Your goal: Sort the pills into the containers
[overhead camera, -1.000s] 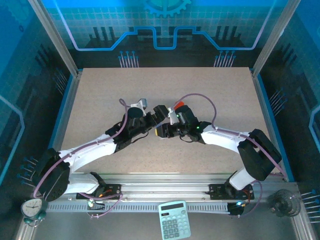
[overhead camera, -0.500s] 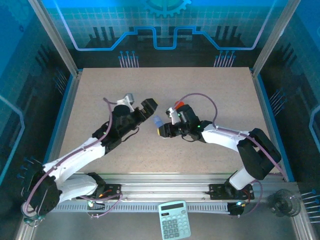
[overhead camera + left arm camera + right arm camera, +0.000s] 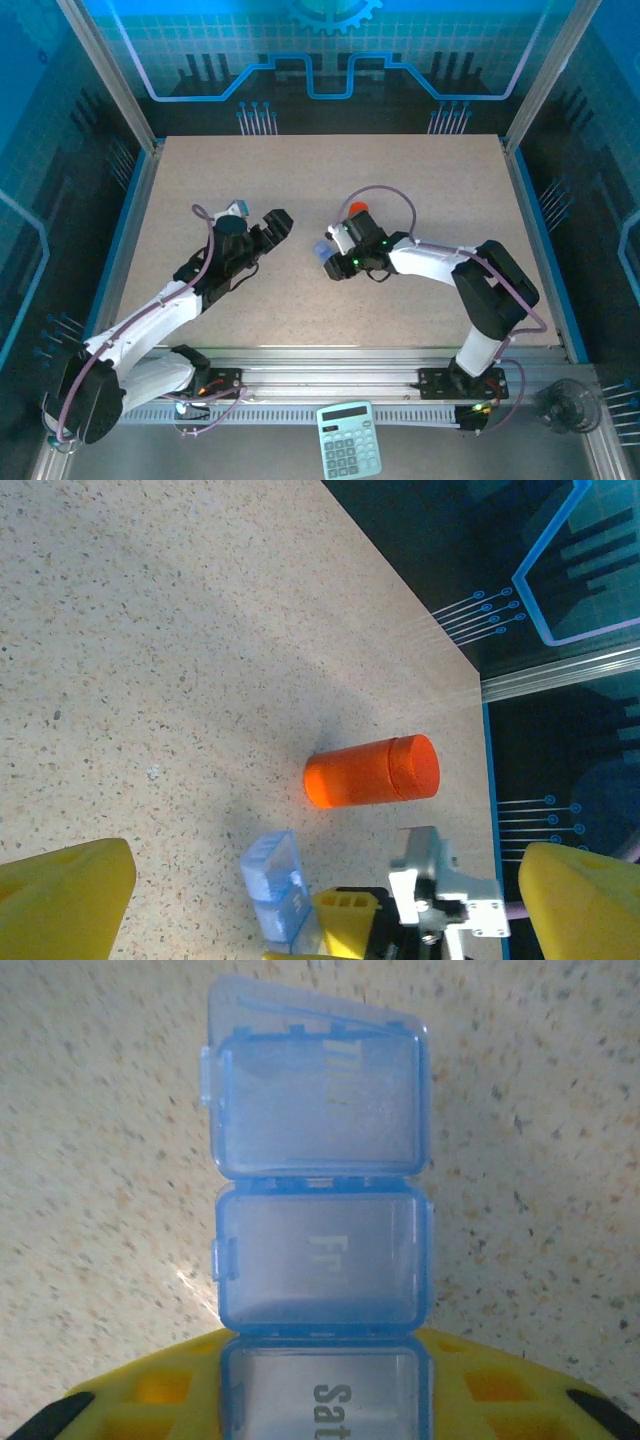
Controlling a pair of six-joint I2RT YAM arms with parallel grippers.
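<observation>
I will pull the pill box (image 3: 322, 248) back and down with my right gripper next and release it on the clear patch of tabletop, which is below and slightly back.
The containers are compartments of a blue translucent pill box (image 3: 322, 1260), marked "Fr" and "Sat". My right gripper (image 3: 325, 1400) is shut on its "Sat" end, with yellow fingers (image 3: 140, 1390) on both sides. The lid of the far compartment (image 3: 318, 1100) stands slightly ajar. From above, the box (image 3: 322, 248) sticks out left of the right gripper (image 3: 335, 262) at mid-table. My left gripper (image 3: 268, 228) is open and hangs apart to the left, facing the box (image 3: 275, 880). The pills are out of view.
An orange cylindrical bottle (image 3: 358, 209) with its cap on stands upright just behind the right gripper, also in the left wrist view (image 3: 372, 772). A calculator (image 3: 349, 440) and a small clock (image 3: 65, 415) sit beyond the near rail.
My left gripper has drawn back leftward from the box, where both grippers met a second ago. The right gripper keeps the box and has lowered it, shifting slightly right.
</observation>
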